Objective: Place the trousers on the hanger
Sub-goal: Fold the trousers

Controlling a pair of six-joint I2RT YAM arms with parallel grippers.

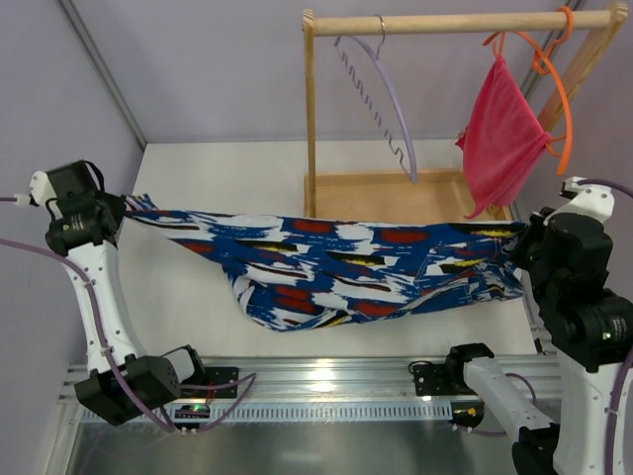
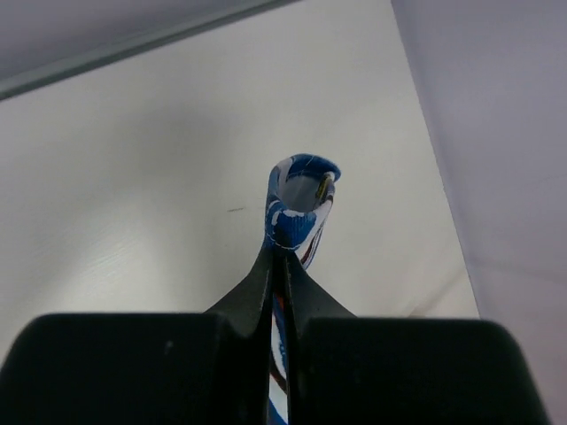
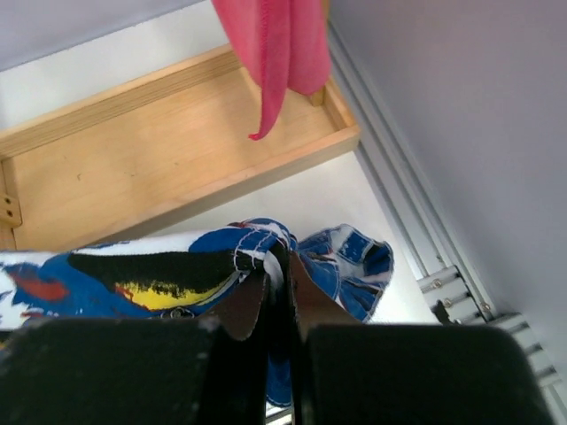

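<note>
The trousers hang stretched above the table, so my right gripper should next move outward and down over the wooden base beneath the pink-red cloth to release their end.
The blue patterned trousers [image 1: 336,262] hang stretched between my two arms above the white table, sagging in the middle. My left gripper [image 1: 127,206] is shut on their left end; in the left wrist view a small fold of trousers [image 2: 299,204] pokes out beyond the closed fingertips [image 2: 282,257]. My right gripper [image 1: 521,237] is shut on the right end, the trousers' waistband [image 3: 257,252] bunched around its tips [image 3: 282,266]. The lavender hanger [image 1: 391,94] hangs by its hook from the wooden rail [image 1: 455,22], behind and above the trousers.
The wooden rack has a left post [image 1: 311,119] and a tray-like base [image 1: 386,193]. An orange hanger [image 1: 554,89] with a pink-red cloth [image 1: 502,134] hangs at the rail's right end. The base [image 3: 168,168] and cloth [image 3: 279,53] lie just beyond my right gripper. Walls stand close on both sides.
</note>
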